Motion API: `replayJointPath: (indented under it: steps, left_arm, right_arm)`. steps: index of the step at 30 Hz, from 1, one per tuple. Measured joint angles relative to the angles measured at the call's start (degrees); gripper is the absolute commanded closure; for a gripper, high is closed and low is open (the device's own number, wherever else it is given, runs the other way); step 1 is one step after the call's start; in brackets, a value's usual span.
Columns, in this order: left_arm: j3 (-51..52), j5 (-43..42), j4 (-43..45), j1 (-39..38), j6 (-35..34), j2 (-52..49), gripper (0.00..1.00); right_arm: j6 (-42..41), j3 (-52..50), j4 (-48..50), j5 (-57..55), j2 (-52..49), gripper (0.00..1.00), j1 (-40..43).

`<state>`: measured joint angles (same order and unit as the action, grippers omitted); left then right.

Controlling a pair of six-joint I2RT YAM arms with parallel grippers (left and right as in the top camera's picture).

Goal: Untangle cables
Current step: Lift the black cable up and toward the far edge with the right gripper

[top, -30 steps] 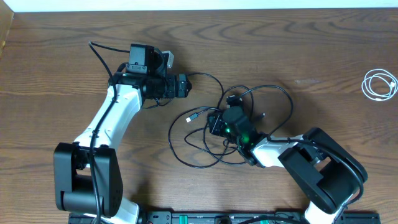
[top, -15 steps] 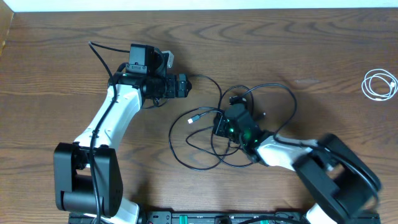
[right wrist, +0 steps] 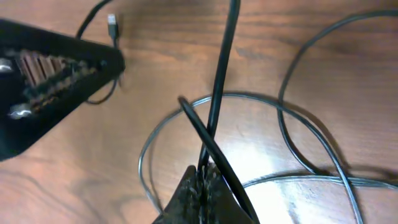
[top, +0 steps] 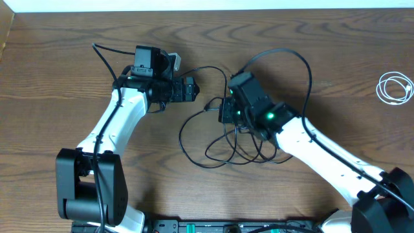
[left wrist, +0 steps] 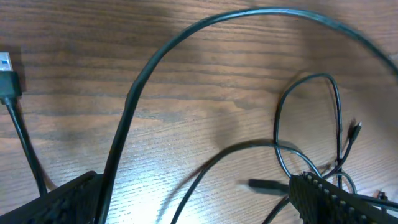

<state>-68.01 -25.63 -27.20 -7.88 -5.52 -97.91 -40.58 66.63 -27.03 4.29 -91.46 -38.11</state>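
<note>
The black cable goes up and outward in my right gripper next, off the crossing loops. Then it will be released above the tangle, farther outward and more to the right than the gripper is now.
Several thin black cables (top: pixel 236 145) lie tangled in loops at the table's middle. My right gripper (top: pixel 224 111) is over the tangle. In the right wrist view it (right wrist: pixel 208 179) is shut on a black cable (right wrist: pixel 221 81) that runs taut away from the fingers. My left gripper (top: pixel 193 89) sits just left of the tangle. In the left wrist view it (left wrist: pixel 193 190) is open, and a black cable (left wrist: pixel 143 87) runs across its left finger. A USB plug (left wrist: pixel 6 74) lies at the left edge. The white cord (top: pixel 394 87) lies coiled alone at the far right.
The wooden table (top: pixel 310 39) stretches round the tangle. The thicker black wire of the left arm (top: pixel 103 55) sticks out at the back left. A small plug end (right wrist: pixel 112 22) lies near a dark, textured wedge (right wrist: pixel 50 81) at the left of the right wrist view.
My right arm has risen straight up with its cable, drawing the loops out longer. The left arm has not moved.
</note>
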Motion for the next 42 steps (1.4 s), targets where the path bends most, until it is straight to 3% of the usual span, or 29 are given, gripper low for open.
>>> replayJointPath:
  steps: [8,24,31,42]
  left_arm:
    - [0.0,0.0,0.0,0.0,0.0,0.0,0.02]
    - [0.0,0.7,0.5,0.0,-0.1,0.0,0.02]
    - [0.0,6.6,0.4,0.0,-3.3,0.0,0.02]
    - [0.0,19.6,-2.7,0.0,-10.2,0.0,0.02]
  right_arm:
    - [5.1,15.3,-12.7,0.0,0.0,0.99,0.0]
    - [15.6,29.6,-12.8,1.4,0.0,0.99,0.0]
    - [17.4,37.6,-11.8,1.2,0.0,0.99,0.0]
    - [18.3,38.4,-11.3,-9.3,0.0,0.99,0.0]
